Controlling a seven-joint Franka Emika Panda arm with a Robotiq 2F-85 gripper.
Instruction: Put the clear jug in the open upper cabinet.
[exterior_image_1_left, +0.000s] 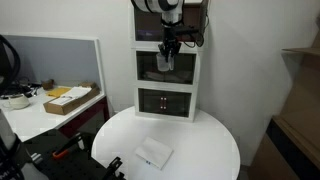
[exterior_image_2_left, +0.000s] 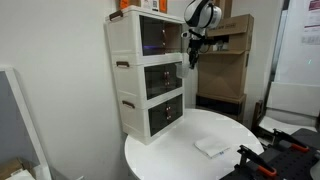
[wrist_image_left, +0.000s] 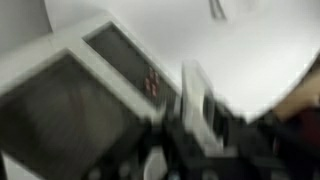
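Observation:
My gripper rises next, tilts outward into the open upper cabinet and releases the clear jug, since the cabinet lies outward of it, above the jug.
The clear jug hangs as a faint greyish shape in my gripper, in front of the middle box of the white-framed stack. The gripper is shut on the jug. In an exterior view the gripper is just off the stack's front face, level with the gap between the top and middle boxes. The open upper cabinet is the top box, with dark inner walls; it also shows in an exterior view. The wrist view is blurred: a pale upright shape sits between dark fingers, to the right of the stack's front face.
A round white table carries the stack and a flat white cloth, which also shows in an exterior view. A desk with a cardboard box stands to one side. Cardboard boxes stand behind the arm.

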